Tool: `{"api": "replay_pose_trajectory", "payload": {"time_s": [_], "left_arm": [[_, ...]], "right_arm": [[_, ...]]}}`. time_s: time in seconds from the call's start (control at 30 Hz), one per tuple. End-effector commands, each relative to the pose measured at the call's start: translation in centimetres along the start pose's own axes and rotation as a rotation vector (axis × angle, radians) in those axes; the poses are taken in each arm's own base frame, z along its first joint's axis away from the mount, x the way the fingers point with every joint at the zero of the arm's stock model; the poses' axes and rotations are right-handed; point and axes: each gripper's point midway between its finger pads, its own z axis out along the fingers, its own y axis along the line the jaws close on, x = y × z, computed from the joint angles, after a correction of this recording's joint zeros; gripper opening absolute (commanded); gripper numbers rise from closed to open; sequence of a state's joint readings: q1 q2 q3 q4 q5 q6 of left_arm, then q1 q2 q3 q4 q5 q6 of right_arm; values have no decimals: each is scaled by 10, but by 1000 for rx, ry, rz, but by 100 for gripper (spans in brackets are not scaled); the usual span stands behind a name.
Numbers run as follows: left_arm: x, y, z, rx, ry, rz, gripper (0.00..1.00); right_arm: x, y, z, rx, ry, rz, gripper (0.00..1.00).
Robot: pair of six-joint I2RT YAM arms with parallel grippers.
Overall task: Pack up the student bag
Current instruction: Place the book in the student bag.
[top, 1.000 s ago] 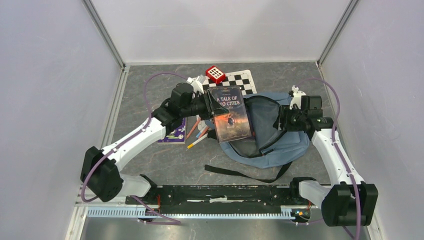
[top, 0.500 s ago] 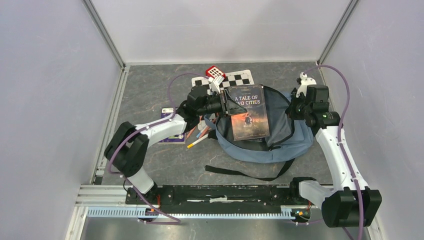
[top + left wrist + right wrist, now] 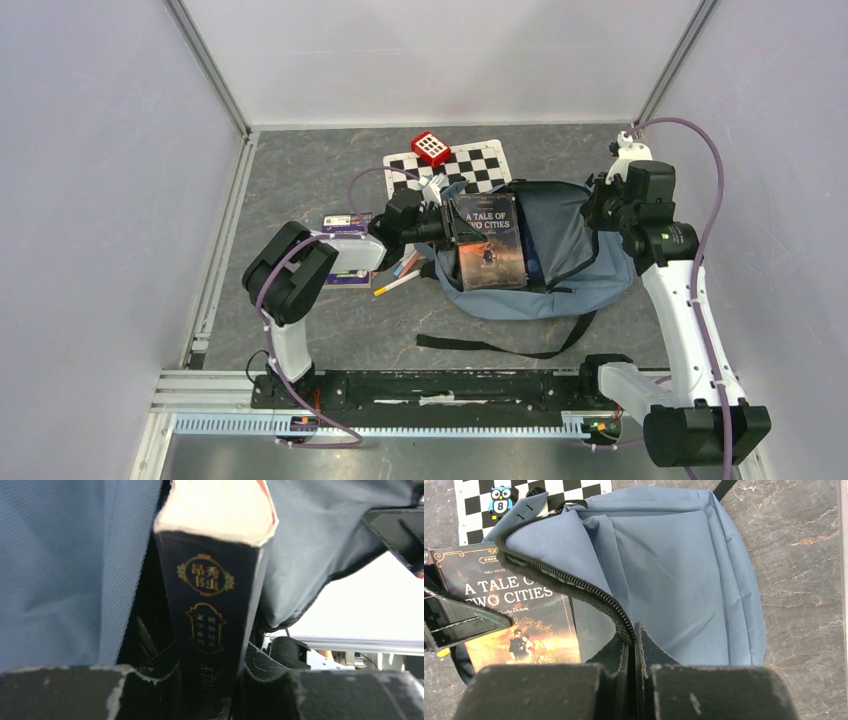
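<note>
The book is only partly inside, so my left gripper needs to lower it deeper into the bag's opening (image 3: pixel 527 248) (image 3: pixel 151 600) next and then shift toward my right gripper.
The student bag (image 3: pixel 575 255) lies right of centre, blue-grey, its mouth held open. My right gripper (image 3: pixel 631 636) is shut on the bag's dark zipper edge (image 3: pixel 574 587) and holds it up; from above this gripper (image 3: pixel 598 208) is at the bag's right rim. My left gripper (image 3: pixel 212 667) is shut on the spine of a dark book, "A Tale of Two Cities" (image 3: pixel 212 605). The book (image 3: pixel 488 240) lies partly inside the bag's mouth, cover up, with my left gripper (image 3: pixel 447 224) at its left edge. The book's dark spine (image 3: pixel 60 555) fills the middle of the left wrist view, with fabric on either side.
A chessboard mat (image 3: pixel 470 165) with a red cube (image 3: pixel 431 148) lies behind the bag. An owl toy (image 3: pixel 500 501) sits at the mat's edge. A purple book (image 3: pixel 345 270) and coloured pens (image 3: pixel 400 275) lie left of the bag. A black strap (image 3: pixel 500 348) trails toward me.
My right gripper has shut on the zipper edge and pulled it up toward the back right. My left arm has carried the book right and lower, into the bag's mouth.
</note>
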State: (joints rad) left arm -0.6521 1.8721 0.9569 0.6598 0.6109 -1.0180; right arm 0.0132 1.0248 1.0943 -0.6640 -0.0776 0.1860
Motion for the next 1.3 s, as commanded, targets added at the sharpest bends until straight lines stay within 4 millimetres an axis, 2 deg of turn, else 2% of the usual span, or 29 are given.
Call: {"api": "replay_pose_trajectory", "payload": {"time_s": [0.0, 0.1, 0.23, 0.47, 0.57, 0.7, 0.87, 1.07, 1.1, 1.13, 1.2, 1.27], "left_arm": [[-28, -13, -13, -15, -90, 160, 2], [-23, 14, -19, -161, -68, 152, 2], [-15, 35, -17, -261, -22, 96, 2], [-4, 55, 2, -392, 38, 3, 2], [1, 62, 12, -433, 47, -54, 2], [12, 76, 24, -539, 75, -41, 2], [21, 71, 48, -543, 89, -66, 2], [16, 48, 68, -496, 42, -70, 2], [15, 47, 69, -495, 40, -64, 5], [15, 46, 68, -496, 42, -51, 12], [14, 50, 59, -536, 45, -20, 33], [12, 56, 47, -583, 37, 9, 58]], "right_arm": [[-59, 0, -23, 26, -195, 4, 0], [-57, 0, -21, 25, -189, 10, 0], [-56, 1, -18, 20, -184, 16, 0], [-62, 4, -22, 11, -207, 38, 0], [-60, 12, -21, -13, -215, 59, 0], [-60, 26, -20, -42, -231, 68, 0], [-63, 42, -21, -60, -248, 64, 0], [-57, 55, -15, -69, -246, 58, 0], [-55, 57, -14, -73, -244, 57, 0], [-54, 58, -13, -73, -239, 55, 0], [-53, 59, -13, -73, -238, 52, 0], [-55, 58, -14, -68, -246, 50, 0]]}}
